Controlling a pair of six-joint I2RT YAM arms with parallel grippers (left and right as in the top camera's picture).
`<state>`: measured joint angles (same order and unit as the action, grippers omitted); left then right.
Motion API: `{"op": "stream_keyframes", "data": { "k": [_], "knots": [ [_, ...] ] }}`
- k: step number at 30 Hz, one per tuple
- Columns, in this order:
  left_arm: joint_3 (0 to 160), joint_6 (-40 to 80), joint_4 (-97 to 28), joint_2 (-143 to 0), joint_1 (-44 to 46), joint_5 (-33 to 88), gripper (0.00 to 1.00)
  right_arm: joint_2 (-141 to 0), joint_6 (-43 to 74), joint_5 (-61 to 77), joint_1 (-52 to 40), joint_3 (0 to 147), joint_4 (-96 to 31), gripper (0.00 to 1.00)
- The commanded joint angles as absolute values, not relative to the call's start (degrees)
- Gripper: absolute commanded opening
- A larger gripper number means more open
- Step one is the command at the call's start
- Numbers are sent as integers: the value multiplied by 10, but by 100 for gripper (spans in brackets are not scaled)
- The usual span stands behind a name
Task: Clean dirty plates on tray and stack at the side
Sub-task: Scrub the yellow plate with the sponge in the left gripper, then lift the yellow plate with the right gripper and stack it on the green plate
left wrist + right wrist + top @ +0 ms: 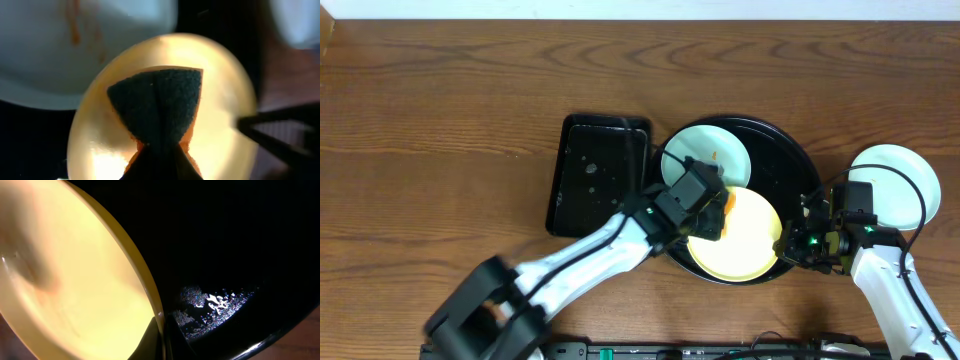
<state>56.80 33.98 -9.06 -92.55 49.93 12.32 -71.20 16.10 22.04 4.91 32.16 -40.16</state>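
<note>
My right gripper lifts next, carries the yellow plate right in the overhead view and lowers it onto the smear-free mint-blue plate (893, 192), which starts the stack.
The pale yellow plate (740, 240) lies at the front of the round black tray (785, 150). My left gripper (712, 212) is shut on a sponge (157, 107), dark green over orange, and holds it above the yellow plate (220, 100). My right gripper (802, 240) is shut on the yellow plate's right rim (145, 290). A mint-blue plate (710, 150) with orange-red smears sits at the back of the tray; it also shows in the left wrist view (60, 45). Another mint-blue plate (895, 180) rests on the table right of the tray.
A smaller rectangular black tray (595, 170) lies left of the round tray. The wooden table (440, 130) spreads to the left and back. The round tray's wet glossy floor (220, 300) shows in the right wrist view.
</note>
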Motion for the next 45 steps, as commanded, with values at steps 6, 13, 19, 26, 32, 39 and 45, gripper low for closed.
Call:
{"op": "stream_keyframes", "data": {
  "k": [6,13,19,26,32,39,45],
  "knots": [
    [577,277,-122,-849,485,70,8,-714,167,227,45,322,-402,1],
    [577,276,-192,-849,408,8,7,-714,146,225,45,322,-373,1],
    [576,276,-207,-849,324,8,8,-700,114,173,45,363,-350,1],
    [576,277,-207,-850,223,8,8,-657,55,11,18,456,-356,1],
    [576,276,-207,-856,185,8,8,-621,50,-172,-73,470,-351,1],
    [576,276,-205,-859,183,8,8,-618,50,-383,-202,470,-349,1],
    [576,276,-206,-859,183,8,8,-618,90,-436,-219,470,-318,1]
  ]
}}
